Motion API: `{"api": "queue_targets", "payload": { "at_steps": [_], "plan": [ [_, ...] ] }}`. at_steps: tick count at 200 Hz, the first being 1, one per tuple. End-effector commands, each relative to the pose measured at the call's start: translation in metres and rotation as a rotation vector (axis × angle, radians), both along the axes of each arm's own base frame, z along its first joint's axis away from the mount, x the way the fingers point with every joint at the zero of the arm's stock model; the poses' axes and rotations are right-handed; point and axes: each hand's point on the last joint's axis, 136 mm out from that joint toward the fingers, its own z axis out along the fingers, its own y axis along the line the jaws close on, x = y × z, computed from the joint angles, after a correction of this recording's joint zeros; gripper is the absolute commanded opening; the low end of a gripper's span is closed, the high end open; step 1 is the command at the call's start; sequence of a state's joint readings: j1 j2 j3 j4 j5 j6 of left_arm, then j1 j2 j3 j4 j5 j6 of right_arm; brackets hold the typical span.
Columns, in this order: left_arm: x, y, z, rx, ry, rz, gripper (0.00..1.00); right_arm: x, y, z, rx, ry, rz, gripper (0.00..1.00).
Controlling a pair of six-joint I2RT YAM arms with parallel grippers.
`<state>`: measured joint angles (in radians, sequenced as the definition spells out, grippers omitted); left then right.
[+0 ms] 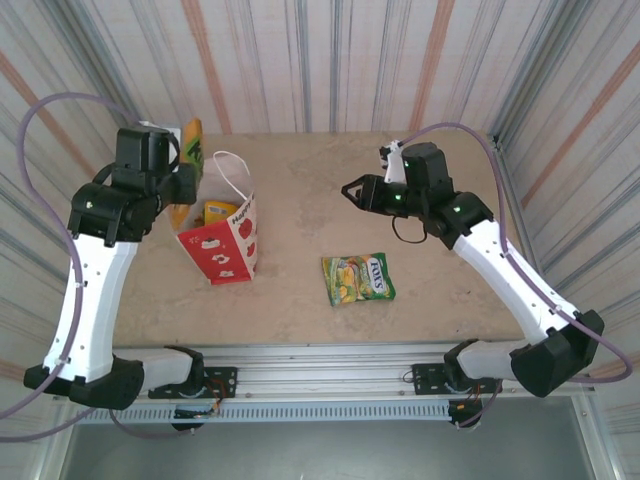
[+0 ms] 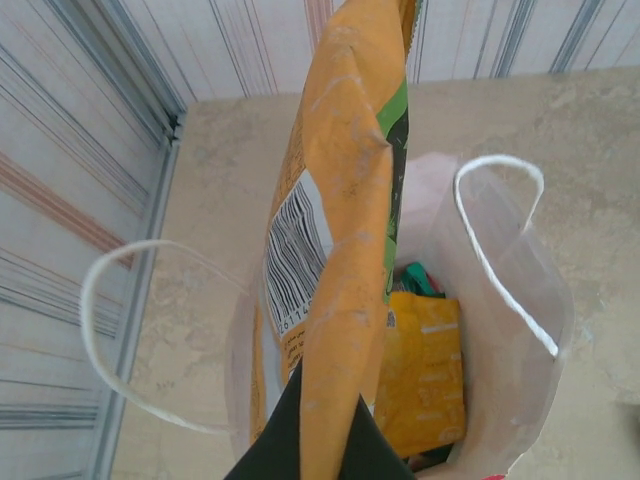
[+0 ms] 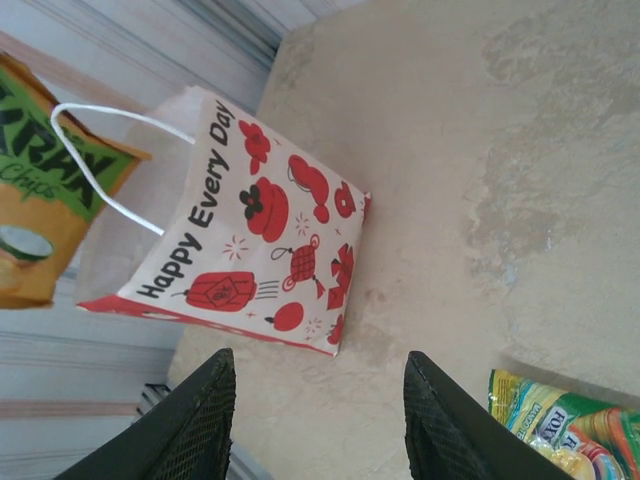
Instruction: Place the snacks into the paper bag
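Observation:
The orange packet is right against the bag's side, so next I need to move my left gripper toward the yellow packet (image 2: 425, 370), lower it to the bag's opening below and release.
My left gripper (image 1: 188, 180) (image 2: 335, 425) is shut on an orange snack packet (image 1: 192, 140) (image 2: 345, 230) with a green label and a barcode. It holds the packet upright over the open mouth of the white paper bag (image 1: 228, 240) (image 2: 520, 300) (image 3: 270, 230). Inside the bag lie a yellow packet (image 2: 425, 370) and a teal one (image 2: 420, 278). A green-and-yellow packet (image 1: 358, 278) (image 3: 560, 420) lies flat on the table to the right of the bag. My right gripper (image 1: 350, 190) (image 3: 320, 420) hangs open above the table behind that packet, with nothing between its fingers.
The bag's white string handles (image 2: 495, 240) loop out on both sides of its mouth. Striped walls (image 1: 320, 60) close in the beige table (image 1: 373, 156) on three sides. A metal rail (image 1: 330, 365) runs along the near edge.

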<state>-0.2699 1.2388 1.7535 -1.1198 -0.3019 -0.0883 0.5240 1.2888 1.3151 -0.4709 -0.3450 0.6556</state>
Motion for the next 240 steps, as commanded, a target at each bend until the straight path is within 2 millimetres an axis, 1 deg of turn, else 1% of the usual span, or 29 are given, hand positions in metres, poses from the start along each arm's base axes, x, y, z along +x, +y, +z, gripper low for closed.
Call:
{"api": "queue_targets", "payload": {
  "at_steps": [1,22,47,59,81,116,134,158,176,208,240],
  "plan": [
    [0.007,-0.005,-0.001,-0.072,-0.041,-0.006,0.00,-0.005,0.007,-0.010,0.005,0.035,0.024,0.47],
    [0.015,-0.007,-0.008,-0.105,-0.058,-0.006,0.00,-0.006,0.008,-0.014,0.002,0.041,0.028,0.47],
    [0.023,-0.007,-0.017,-0.093,-0.069,0.000,0.00,-0.007,0.009,-0.017,0.001,0.046,0.029,0.47],
    [0.026,-0.008,-0.017,-0.096,-0.084,-0.006,0.00,-0.007,0.009,-0.018,-0.001,0.047,0.028,0.46],
    [0.029,-0.010,-0.008,-0.116,-0.116,-0.015,0.00,-0.007,0.009,-0.019,0.000,0.050,0.030,0.47],
    [0.034,-0.012,0.012,-0.120,-0.184,-0.031,0.00,-0.004,0.011,-0.022,0.001,0.054,0.031,0.46],
    [0.038,-0.013,0.016,-0.111,-0.196,-0.037,0.00,-0.004,0.012,-0.024,0.002,0.058,0.035,0.46],
    [0.040,-0.011,0.003,-0.085,-0.144,-0.031,0.00,-0.004,0.013,-0.027,0.000,0.068,0.039,0.46],
    [0.036,-0.009,-0.007,-0.079,-0.117,-0.023,0.00,-0.004,0.013,-0.028,-0.001,0.069,0.041,0.46],
    [0.024,-0.002,-0.019,-0.056,-0.099,-0.001,0.00,-0.003,0.014,-0.031,-0.003,0.074,0.045,0.46],
    [0.022,0.005,-0.033,-0.022,-0.089,0.007,0.00,-0.001,0.018,-0.034,0.001,0.084,0.055,0.46]
  ]
}}
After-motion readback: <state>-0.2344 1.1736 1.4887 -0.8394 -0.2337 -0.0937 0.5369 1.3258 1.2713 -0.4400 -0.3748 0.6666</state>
